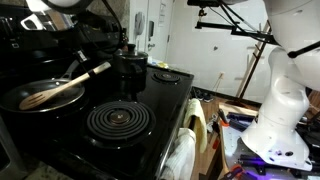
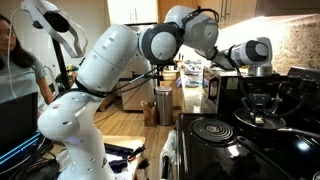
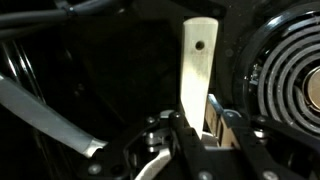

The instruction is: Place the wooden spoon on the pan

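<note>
I'll release the wooden spoon's handle close above the pan.
The wooden spoon (image 1: 68, 86) lies tilted across the pan (image 1: 22, 100) in an exterior view, with its oval head inside the pan and its handle rising past the rim. In the wrist view the spoon's handle (image 3: 197, 60), with a hole near its end, runs between the fingers of my gripper (image 3: 200, 125), which is shut on it. The pan's silvery handle (image 3: 40, 120) curves past on the left. In an exterior view my gripper (image 2: 262, 98) hangs just above the pan (image 2: 262, 120); the spoon is hard to make out there.
A black spiral coil burner (image 1: 118, 121) sits on the stovetop beside the pan and also shows in the wrist view (image 3: 290, 85). A small dark pot (image 1: 130, 68) stands behind. The stove's front edge (image 1: 165, 140) drops off near the burner.
</note>
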